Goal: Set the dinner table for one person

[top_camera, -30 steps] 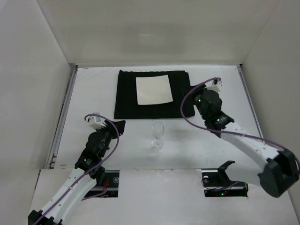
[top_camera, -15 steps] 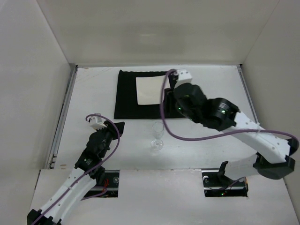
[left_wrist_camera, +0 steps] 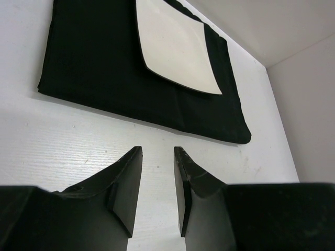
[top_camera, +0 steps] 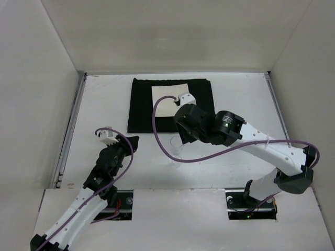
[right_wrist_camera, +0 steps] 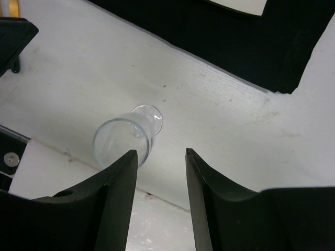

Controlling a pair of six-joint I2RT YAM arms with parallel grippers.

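Note:
The glass's rim (top_camera: 180,141) (right_wrist_camera: 148,142) is below my right gripper, on the left in the wrist view, outside its open fingers. I should next lower the gripper to that side and straddle it.
A clear wine glass (right_wrist_camera: 124,140) stands upright on the white dinner table (top_camera: 104,104), near its front edge. In the top view the glass (top_camera: 175,158) is partly hidden under my right arm. My right gripper (right_wrist_camera: 159,152) is open and empty above it, and the glass lies just outside its left finger (right_wrist_camera: 118,183). In the top view this gripper (top_camera: 181,142) hangs over the glass. A black placemat (top_camera: 144,107) with a square white plate (top_camera: 166,99) lies at the back. My left gripper (left_wrist_camera: 157,149) is open and empty, low over the bare table, pointing at the placemat (left_wrist_camera: 99,63) and plate (left_wrist_camera: 175,47).
Metal rails run along the table's left side (top_camera: 70,130) and right side (top_camera: 277,110). White walls enclose the table on three sides. A raised white ledge (top_camera: 178,196) with two cut-outs at the arm bases borders the near edge. My left gripper shows in the top view (top_camera: 131,141).
My right arm has swung from beside the placemat's right edge leftward and nearer, and now hangs over the wine glass. The left arm and the glass have not moved.

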